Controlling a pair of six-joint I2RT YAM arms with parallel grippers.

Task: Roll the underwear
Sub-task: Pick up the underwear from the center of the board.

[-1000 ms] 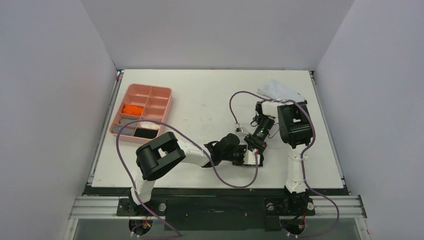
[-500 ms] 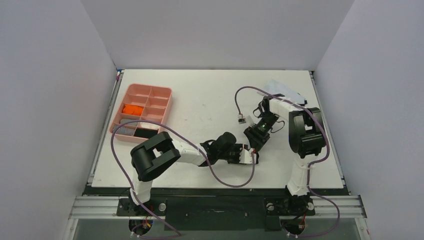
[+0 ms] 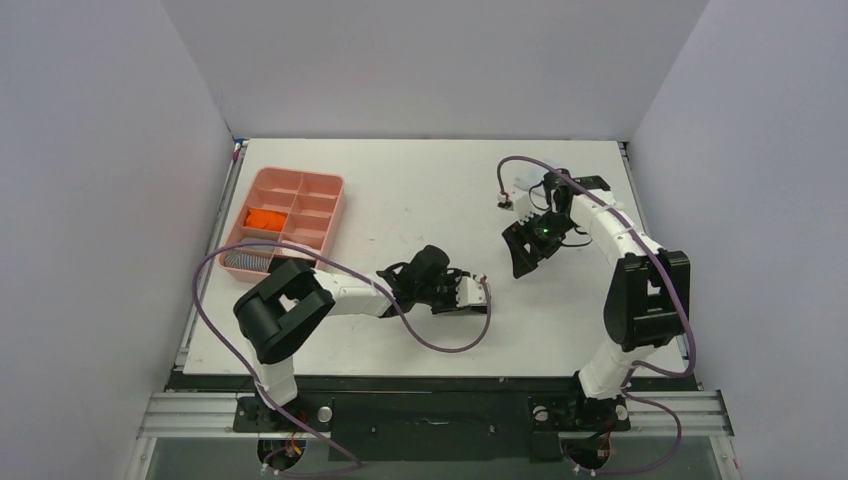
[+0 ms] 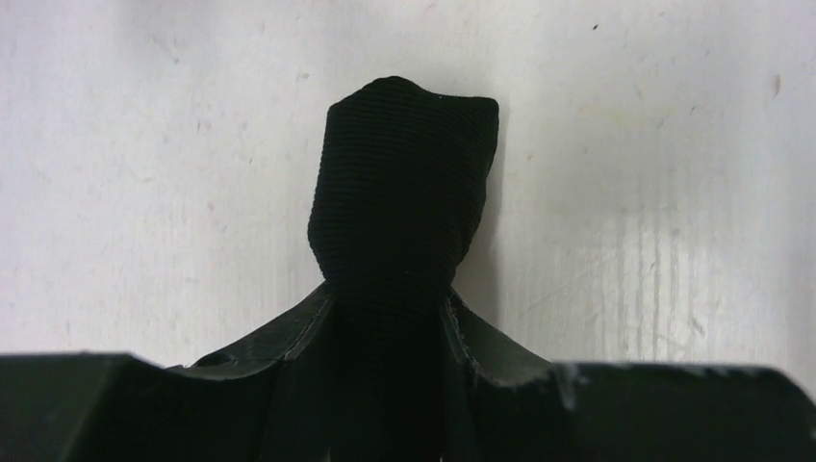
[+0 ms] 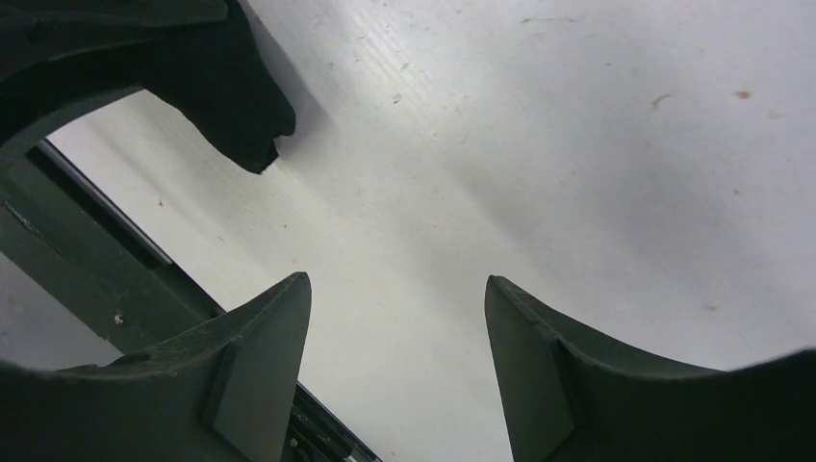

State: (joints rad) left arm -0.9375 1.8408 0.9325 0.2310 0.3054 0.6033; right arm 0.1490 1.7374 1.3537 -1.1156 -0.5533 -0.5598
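Note:
The compartment beside the orange underwear (image 3: 265,217) is empty, so next I need to move my left gripper up, left in the top view, then down and release the roll there.
The black underwear (image 4: 404,192) is a tight dark roll, and my left gripper (image 4: 385,294) is shut on its near end, just above the white table. In the top view my left gripper (image 3: 474,294) lies low at the table's front middle; the roll is hard to make out there. My right gripper (image 3: 521,256) is open and empty, up and to the right of the left one. In the right wrist view (image 5: 395,298) only bare table shows between its fingers. The orange underwear (image 3: 265,217) lies rolled in a compartment of the pink tray (image 3: 335,205).
The pink tray at the left also holds grey, white and dark items in its front compartments (image 3: 268,262). A pale item (image 3: 522,184) lies at the back right, partly under the right arm. Purple cables loop over the table. The table's front edge (image 5: 96,221) shows in the right wrist view.
My right gripper has drawn back from the left gripper, up and toward the back. My left gripper has shifted left, still holding the black roll.

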